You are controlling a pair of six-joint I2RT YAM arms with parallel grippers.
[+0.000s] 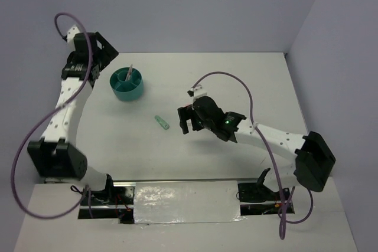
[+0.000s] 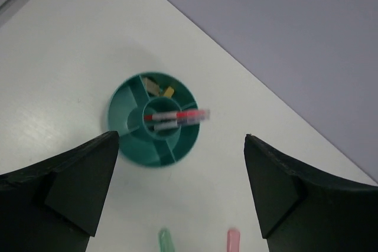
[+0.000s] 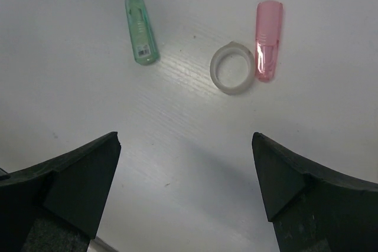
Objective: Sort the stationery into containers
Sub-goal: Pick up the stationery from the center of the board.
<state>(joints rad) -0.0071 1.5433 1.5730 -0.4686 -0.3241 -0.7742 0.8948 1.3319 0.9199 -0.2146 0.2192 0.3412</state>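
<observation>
The white tape ring's opposite side is against the pink eraser (image 3: 269, 39), so next I need to move my right gripper outward and down to put its fingers around the white tape ring's side (image 3: 214, 70) that faces the mint-green eraser.
The round teal organizer (image 1: 129, 93) stands at the back left, with two thin pens (image 1: 129, 73) upright in its centre cup. In the left wrist view the pens (image 2: 177, 116) lean across the cup of the organizer (image 2: 114, 116). A beige block (image 2: 152, 85) and a small orange piece (image 2: 168, 92) lie in one compartment. My left gripper (image 2: 182, 136) hangs open above the organizer, holding nothing. A mint-green eraser (image 3: 142, 29), a white tape ring (image 3: 233, 68) and a pink eraser (image 3: 269, 39) lie on the table. My right gripper (image 3: 185, 136) is open just short of them.
From above, the mint-green eraser (image 1: 162, 123) lies mid-table, left of the right gripper (image 1: 186, 123), which covers the ring and pink eraser. A grey wall closes the back and right sides. The arm bases stand at the near edge.
</observation>
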